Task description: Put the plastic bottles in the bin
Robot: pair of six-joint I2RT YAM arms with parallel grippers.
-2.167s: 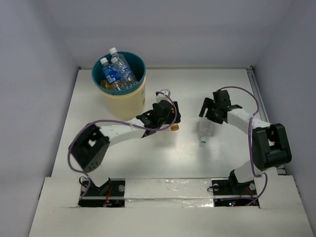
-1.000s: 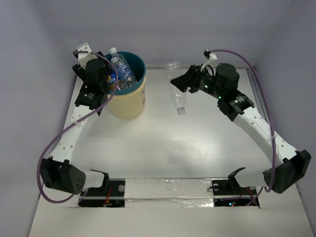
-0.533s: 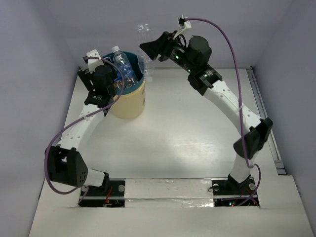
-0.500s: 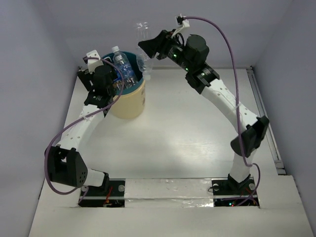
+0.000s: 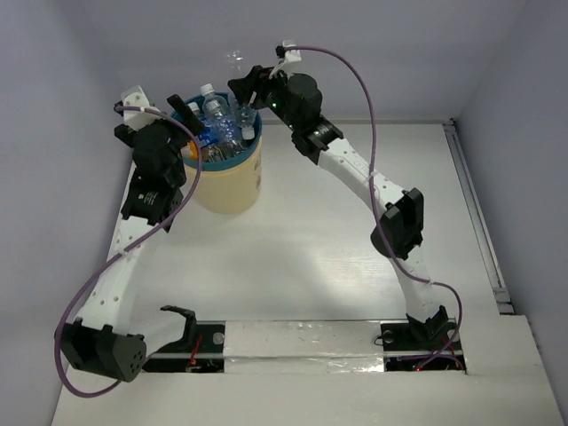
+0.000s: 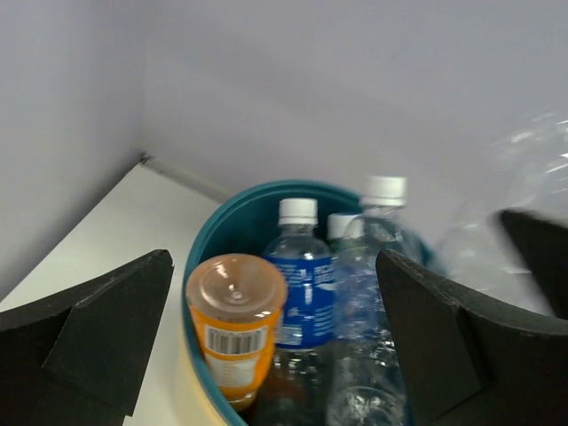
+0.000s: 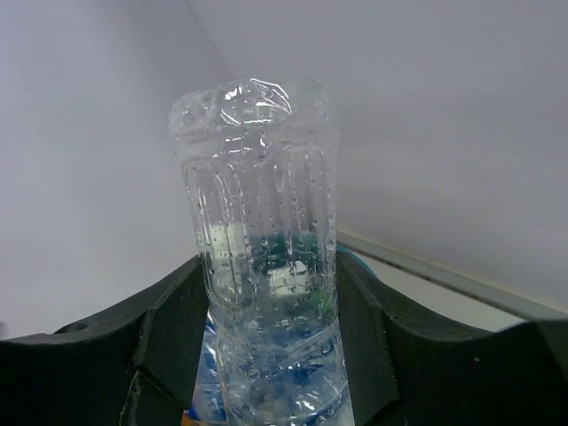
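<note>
My right gripper next needs to lower the clear plastic bottle into the bin and let go, because the bin's opening (image 5: 238, 135) is below and the bottle's neck already points down there.
The bin (image 5: 226, 182), cream-yellow with a teal rim, stands at the table's far left and holds several plastic bottles. In the left wrist view an orange bottle (image 6: 235, 333) stands upside down against the bin's left wall, beside a blue-labelled bottle (image 6: 297, 288) and a clear one (image 6: 377, 266). My left gripper (image 5: 182, 115) hangs open at the bin's left rim with nothing between its fingers (image 6: 98, 337). My right gripper (image 5: 246, 90) is shut on a clear plastic bottle (image 7: 257, 257), base up, above the bin's far rim. That held bottle (image 5: 236, 64) points neck-down toward the bin.
The back wall rises just behind the bin and the left wall is close beside it. A metal rail (image 5: 461, 169) runs along the table's right edge. Both arm bases sit at the near edge.
My left gripper has opened wide and drawn back slightly from the bin; the orange bottle now stands inside. My right arm has swung left, carrying the clear bottle over the bin.
</note>
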